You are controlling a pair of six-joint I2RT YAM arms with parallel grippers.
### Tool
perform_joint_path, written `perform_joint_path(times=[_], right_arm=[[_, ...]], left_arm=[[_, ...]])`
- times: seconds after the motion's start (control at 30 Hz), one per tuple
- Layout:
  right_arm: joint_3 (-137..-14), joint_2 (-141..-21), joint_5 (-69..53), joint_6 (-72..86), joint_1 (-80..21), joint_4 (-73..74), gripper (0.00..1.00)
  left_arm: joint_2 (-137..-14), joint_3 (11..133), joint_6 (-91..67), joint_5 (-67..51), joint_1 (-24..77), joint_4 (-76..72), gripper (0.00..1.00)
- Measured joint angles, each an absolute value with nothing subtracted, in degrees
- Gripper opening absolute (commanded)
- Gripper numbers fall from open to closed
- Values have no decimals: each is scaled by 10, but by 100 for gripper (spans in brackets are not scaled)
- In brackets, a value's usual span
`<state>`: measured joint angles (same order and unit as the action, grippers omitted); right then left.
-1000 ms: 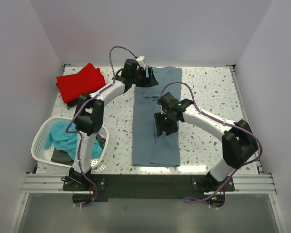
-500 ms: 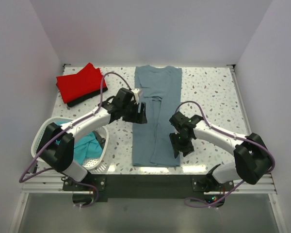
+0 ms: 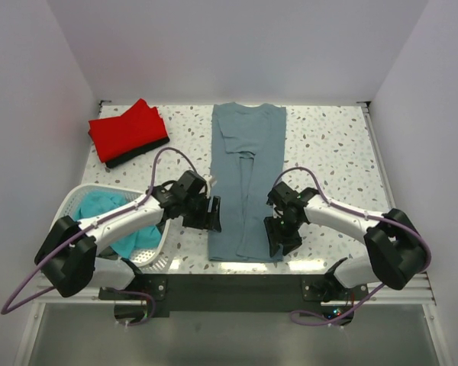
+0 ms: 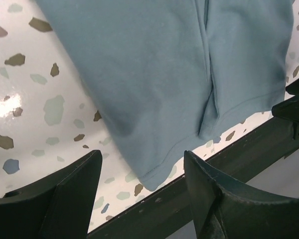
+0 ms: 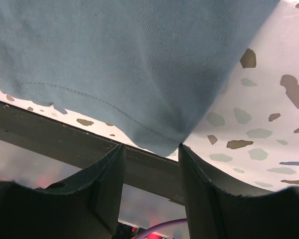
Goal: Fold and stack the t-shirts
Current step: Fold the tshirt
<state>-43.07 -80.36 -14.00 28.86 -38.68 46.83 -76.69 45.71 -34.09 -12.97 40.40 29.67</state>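
My left gripper is above the folded t-shirt's near corner by the basket (image 4: 150, 180), and that corner lies back from it. Next, my left gripper should lower its open fingers back around that corner.
A grey-blue t-shirt (image 3: 246, 183), folded into a long strip, lies flat down the middle of the table. My left gripper (image 3: 212, 216) is open and empty, hovering over the strip's near left corner (image 4: 154, 179). My right gripper (image 3: 275, 238) is open and empty, over the strip's near right corner (image 5: 162, 142). The shirt's hem shows in both wrist views, between the jaws but not gripped. A folded red t-shirt (image 3: 127, 130) lies on a dark garment at the back left.
A white laundry basket (image 3: 67, 210) holding a teal shirt (image 3: 101, 207) and a dark garment stands at the front left, by the left arm. The black front rail (image 3: 229, 286) runs just below the shirt's hem. White walls enclose the table.
Both arms have come from the shirt's far and middle parts back toward the near edge. Each gripper is now low over a near corner of the strip.
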Motion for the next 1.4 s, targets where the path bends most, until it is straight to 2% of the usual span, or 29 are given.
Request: perform_joint_path(times=[0.4,0.9,1.17,1.4], right_arm=[[-412,-820,-159,288,-387,448,45],[-405,-843,-147,289,-387,438,11],[-404,-843,-148,289,-387,437,11],[-404,-843,-148,289,-387,437,11]], left_arm=[[-762,421,-384,-135,427,305,68],[-766,393,-440,-135,494,301,59],[-780,385,-460,-135,509,296,47],[-797,384,-464,-135,516,294,27]])
